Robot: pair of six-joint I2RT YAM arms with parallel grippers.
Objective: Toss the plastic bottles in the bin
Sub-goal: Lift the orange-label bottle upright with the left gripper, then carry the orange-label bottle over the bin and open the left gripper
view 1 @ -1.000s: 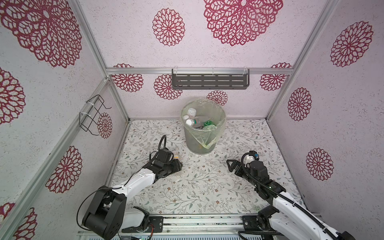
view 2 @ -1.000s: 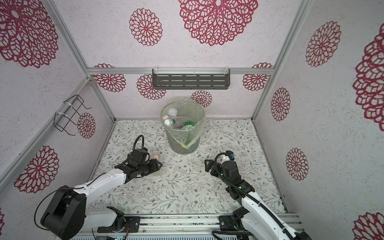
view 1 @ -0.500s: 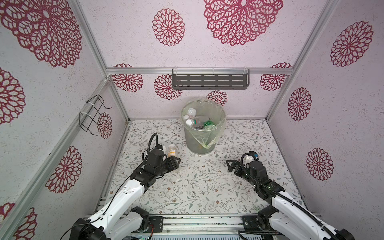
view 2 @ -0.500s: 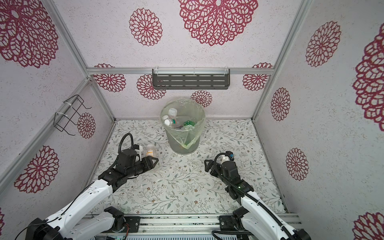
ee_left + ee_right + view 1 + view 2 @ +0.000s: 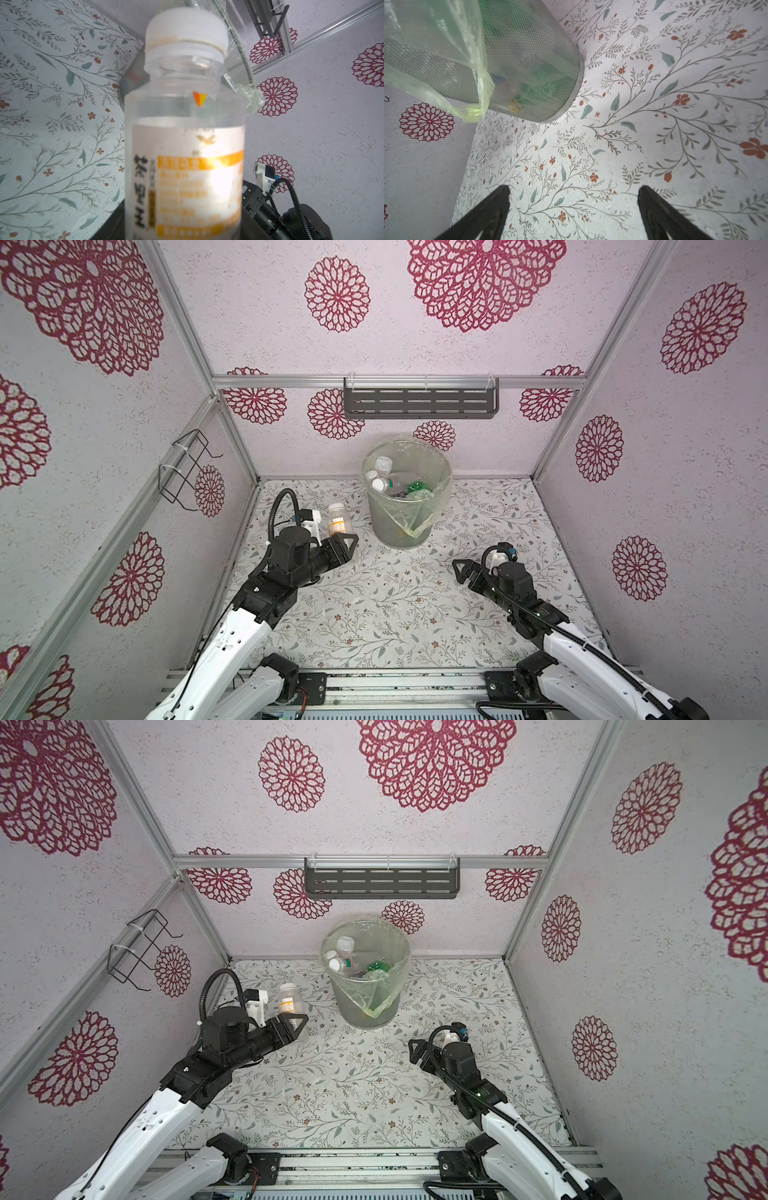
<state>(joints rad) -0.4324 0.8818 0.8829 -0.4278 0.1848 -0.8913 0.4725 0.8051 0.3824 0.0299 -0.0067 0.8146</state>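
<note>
The left gripper next rises and carries the bottle outward, releasing it over the bin's opening [image 5: 405, 470], whose rim stands higher and farther outward than my fingers.
My left gripper [image 5: 345, 542] [image 5: 297, 1024] is shut on the lower part of a clear plastic bottle [image 5: 340, 521] [image 5: 289, 1001] with a white cap and a white-and-orange label. The bottle is held upright above the floor, left of the bin [image 5: 395, 526] [image 5: 353, 1006]. It fills the left wrist view [image 5: 185, 145] and hides the jaws. The grey mesh bin has a yellowish bag and holds several bottles [image 5: 384, 483], one of them green [image 5: 415, 488]. My right gripper [image 5: 463, 570] [image 5: 417, 1050] [image 5: 574, 187] stands open and empty just above the floor, right of and nearer than the bin [image 5: 529, 62].
A dark slotted shelf [image 5: 419, 402] hangs on the back wall above the bin. A black wire rack [image 5: 187, 472] sticks out from the left wall near the left arm. The bag's loose end [image 5: 471, 112] hangs down the bin's front. Patterned walls close three sides.
The left arm has lifted the bottle off the floor and raised its elbow; the bottle now stands upright in the grip. The right arm has not moved.
</note>
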